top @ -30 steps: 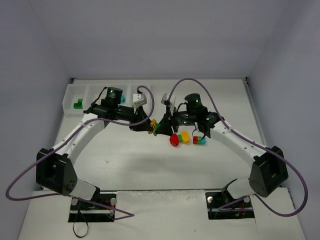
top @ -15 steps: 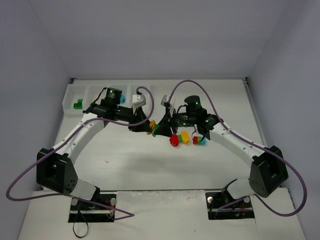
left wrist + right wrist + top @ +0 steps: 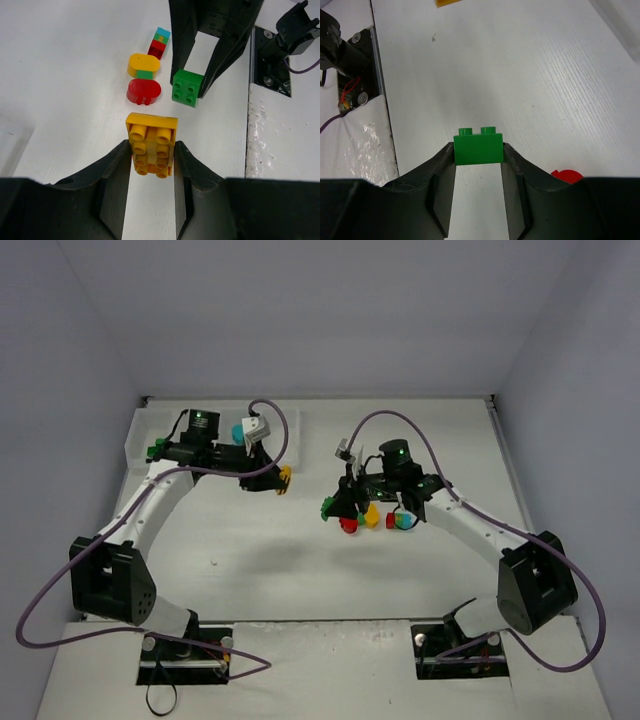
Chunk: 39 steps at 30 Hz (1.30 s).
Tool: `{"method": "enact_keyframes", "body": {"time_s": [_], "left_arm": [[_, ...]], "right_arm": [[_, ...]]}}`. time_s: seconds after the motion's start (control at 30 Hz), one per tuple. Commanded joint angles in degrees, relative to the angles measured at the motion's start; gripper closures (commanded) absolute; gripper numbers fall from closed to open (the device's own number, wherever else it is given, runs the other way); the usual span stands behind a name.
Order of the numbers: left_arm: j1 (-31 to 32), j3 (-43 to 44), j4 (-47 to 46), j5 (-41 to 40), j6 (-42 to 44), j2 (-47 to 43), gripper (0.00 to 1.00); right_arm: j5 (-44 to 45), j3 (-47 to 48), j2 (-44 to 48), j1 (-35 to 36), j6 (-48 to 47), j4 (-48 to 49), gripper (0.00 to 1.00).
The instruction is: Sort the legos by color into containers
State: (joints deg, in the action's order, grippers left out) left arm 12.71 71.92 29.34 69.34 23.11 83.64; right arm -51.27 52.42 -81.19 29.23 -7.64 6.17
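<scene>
Next, my left gripper carries the yellow-orange brick [image 3: 151,145] outward over the tray's empty end [image 3: 7,145] and releases it apart from the cyan brick.
My left gripper [image 3: 283,478] is shut on a yellow-orange brick [image 3: 151,145] and holds it above the table, just in front of the tray's right end. My right gripper [image 3: 330,508] is shut on a green brick [image 3: 478,146], which also shows in the left wrist view [image 3: 187,87]. On the table by the right gripper lie a red rounded brick [image 3: 348,524], a yellow rounded brick on a green one [image 3: 371,515] and a small red and cyan stack [image 3: 402,520]. The tray holds a green brick [image 3: 155,450] at its left end and a cyan brick [image 3: 238,432] further right.
The tray stands along the back left of the table, partly hidden by the left arm. Purple cables loop over both arms. The arm bases and mounting plates [image 3: 272,60] sit at the near edge. Walls close in the back and sides.
The two grippers have drawn apart. The left moved left toward the tray with the yellow-orange brick. The right moved nearer and slightly right with the green brick.
</scene>
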Motion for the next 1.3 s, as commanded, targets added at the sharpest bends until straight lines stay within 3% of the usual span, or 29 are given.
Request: {"method": "enact_keyframes", "body": {"time_s": [0.0, 0.1, 0.13, 0.27, 0.33, 0.43, 0.5, 0.87, 0.9, 1.0, 1.1, 1.13, 1.17, 1.27], "left_arm": [[0.3, 3.3, -7.1, -1.9, -2.9, 0.7, 0.96], [0.3, 4.0, -15.9, -16.4, -13.1, 2.8, 0.96], [0.3, 4.8, -17.0, -24.3, -15.8, 3.5, 0.96], [0.5, 11.1, -19.0, -43.0, -21.6, 10.6, 0.92], [0.6, 16.9, -18.4, -46.7, -22.1, 14.8, 0.9], [1.1, 20.0, -19.0, -48.7, -22.5, 18.1, 0.9], [1.6, 21.5, -19.8, -50.6, -22.5, 21.1, 0.8], [2.5, 29.0, -19.7, -52.5, -25.4, 29.7, 0.53], [2.5, 29.2, -19.7, -52.6, -25.9, 29.8, 0.46], [2.6, 29.7, -17.9, -52.6, -29.7, 29.0, 0.41], [2.9, 27.1, -16.7, -47.6, -36.7, 24.5, 0.37], [3.2, 25.7, -17.6, -46.0, -38.5, 21.2, 0.2], [3.6, 24.3, -17.9, -42.7, -40.5, 19.6, 0.13], [4.4, 19.7, -17.9, -37.6, -48.5, 13.8, 0.12]], "right_arm": [[-0.2, 0.9, 2.3, -0.1, -0.3, 2.2, 1.0], [0.2, 1.0, 2.5, -0.1, 0.5, 2.2, 1.0], [0.3, 1.0, 2.7, -0.1, 1.0, 2.3, 1.0], [0.4, 0.6, 3.6, -0.1, 1.7, 2.2, 1.0], [0.3, 0.2, 4.3, -0.1, 2.1, 2.3, 1.0], [0.6, -0.1, 4.6, -0.1, 2.5, 2.3, 1.0], [0.7, -0.2, 4.7, -0.1, 2.9, 2.4, 1.0], [1.3, -0.5, 4.6, -0.1, 3.7, 2.7, 1.0], [1.3, -0.5, 4.5, -0.1, 3.7, 2.8, 1.0], [1.8, -0.2, 4.4, -0.1, 3.6, 2.9, 1.0], [2.6, 0.2, 4.7, -0.1, 3.3, 3.0, 1.0], [2.9, 0.2, 4.8, -0.1, 3.3, 3.2, 1.0], [3.7, 0.2, 5.0, -0.1, 3.3, 3.4, 1.0], [5.2, 0.2, 5.0, -0.1, 3.1, 4.2, 1.0]]}}
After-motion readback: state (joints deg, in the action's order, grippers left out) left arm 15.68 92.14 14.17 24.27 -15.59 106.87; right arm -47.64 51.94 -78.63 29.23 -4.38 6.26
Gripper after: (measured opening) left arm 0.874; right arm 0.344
